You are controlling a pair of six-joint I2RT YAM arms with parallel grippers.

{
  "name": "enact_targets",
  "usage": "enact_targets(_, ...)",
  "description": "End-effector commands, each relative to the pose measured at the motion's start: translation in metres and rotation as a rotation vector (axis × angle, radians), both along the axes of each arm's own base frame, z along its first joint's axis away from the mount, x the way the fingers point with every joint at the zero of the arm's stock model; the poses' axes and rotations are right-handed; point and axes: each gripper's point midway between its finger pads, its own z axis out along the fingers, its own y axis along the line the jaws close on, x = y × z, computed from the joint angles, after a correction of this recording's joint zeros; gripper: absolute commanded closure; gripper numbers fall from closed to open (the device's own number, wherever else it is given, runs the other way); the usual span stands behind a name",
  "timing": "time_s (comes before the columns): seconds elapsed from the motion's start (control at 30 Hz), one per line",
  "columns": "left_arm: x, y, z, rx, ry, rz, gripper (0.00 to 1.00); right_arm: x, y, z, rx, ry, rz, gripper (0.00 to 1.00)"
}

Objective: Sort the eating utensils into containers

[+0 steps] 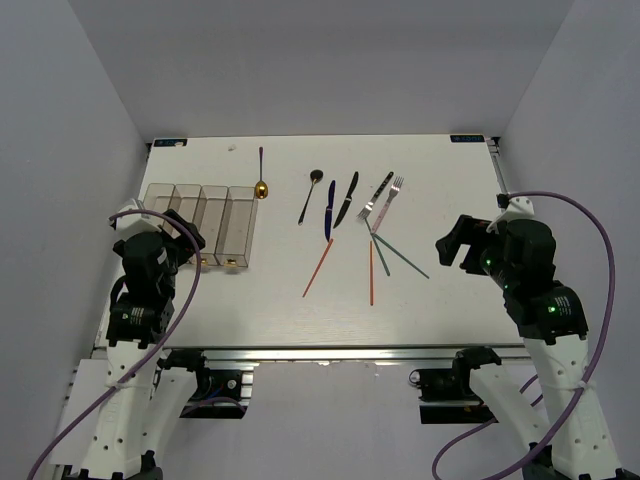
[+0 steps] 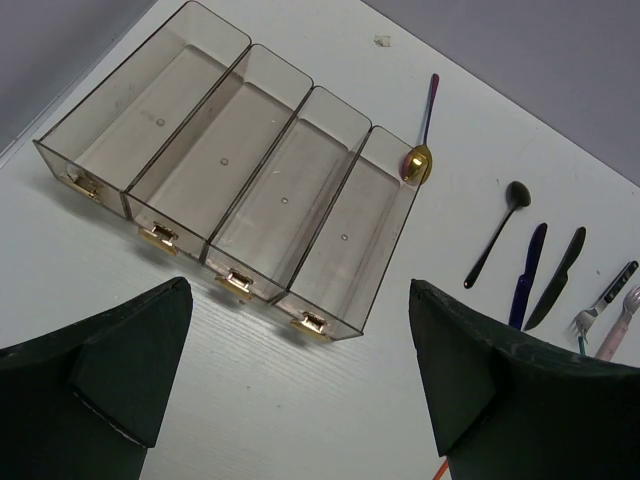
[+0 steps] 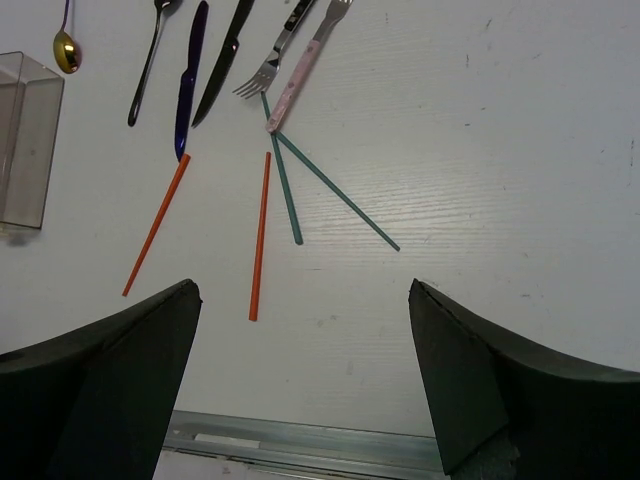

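My right gripper goes outward next, left in the top view, and down onto the pinkish fork's handle, as bare table lies along one side of the handle.
Four joined smoky-brown bins sit at the table's left; all look empty in the left wrist view. A gold-bowled purple spoon lies beside them. To the right lie a black spoon, blue knife, black knife, silver fork, pinkish fork, two orange-red chopsticks and two teal chopsticks. My left gripper is open and empty, near the bins' front ends. My right gripper is open and empty, right of the teal chopsticks.
The white table ends in a metal rail at the near edge. Grey walls close in the left, back and right sides. The utensils also show in the right wrist view, chopsticks nearest.
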Motion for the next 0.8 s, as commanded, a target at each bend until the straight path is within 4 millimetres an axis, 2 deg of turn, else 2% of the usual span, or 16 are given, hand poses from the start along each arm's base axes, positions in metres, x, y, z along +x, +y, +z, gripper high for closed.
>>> enact_targets(0.0,0.0,0.002,0.002,-0.001,-0.013,0.013,0.02,0.007,0.002,0.006,0.014,-0.039,-0.005,0.11)
enact_targets(0.13,0.0,0.001,0.002,0.0,-0.012,0.006,0.02,0.006,0.008,0.016,0.039,-0.076,0.024,0.11)
enact_targets(0.23,0.0,0.001,0.001,0.0,-0.012,0.006,0.02,0.012,0.031,0.031,0.133,-0.133,0.116,0.11)
enact_targets(0.3,0.0,0.001,0.001,0.001,-0.01,0.007,0.02,0.02,0.042,0.033,0.204,-0.127,0.132,0.11)
enact_targets(0.37,0.0,0.002,0.001,0.001,-0.008,0.012,0.02,0.038,0.055,0.035,0.257,-0.102,0.151,0.11)
enact_targets(0.43,0.0,0.003,0.001,0.001,-0.011,0.014,0.02,0.066,0.065,0.02,0.302,-0.021,0.103,0.11)
enact_targets(0.47,0.0,0.002,0.002,-0.001,-0.013,0.014,0.02,0.08,0.07,0.03,0.309,-0.037,0.085,0.11)
enact_targets(0.5,0.0,0.002,0.001,0.001,-0.009,0.012,0.02,0.094,0.076,0.028,0.296,-0.018,0.061,0.11)
enact_targets(0.53,0.0,0.002,0.001,0.001,-0.008,0.012,0.02,0.12,0.085,-0.003,0.224,0.063,-0.012,0.11)
enact_targets(0.57,0.001,0.002,0.0,0.001,-0.005,0.014,0.02,0.13,0.087,-0.012,0.185,0.105,-0.049,0.11)
enact_targets(0.6,0.001,0.003,-0.001,0.003,0.0,0.017,0.02,0.149,0.091,0.001,0.174,0.091,-0.082,0.11)
enact_targets(0.63,0.001,0.003,-0.002,0.002,0.003,0.015,0.02,0.173,0.09,-0.034,0.113,0.166,-0.16,0.11)
enact_targets(0.67,0.002,0.003,-0.002,0.002,0.004,0.015,0.02,0.184,0.088,-0.044,0.088,0.184,-0.199,0.16)
enact_targets(0.7,0.001,0.003,-0.003,0.002,0.007,0.015,0.02,0.2,0.09,-0.038,0.086,0.173,-0.221,0.23)
enact_targets(0.73,0.002,0.002,-0.003,0.003,0.009,0.012,0.02,0.215,0.087,-0.065,0.025,0.219,-0.266,0.29)
enact_targets(0.77,0.002,0.002,-0.003,0.003,0.008,0.012,0.02,0.222,0.088,-0.071,0.01,0.235,-0.279,0.38)
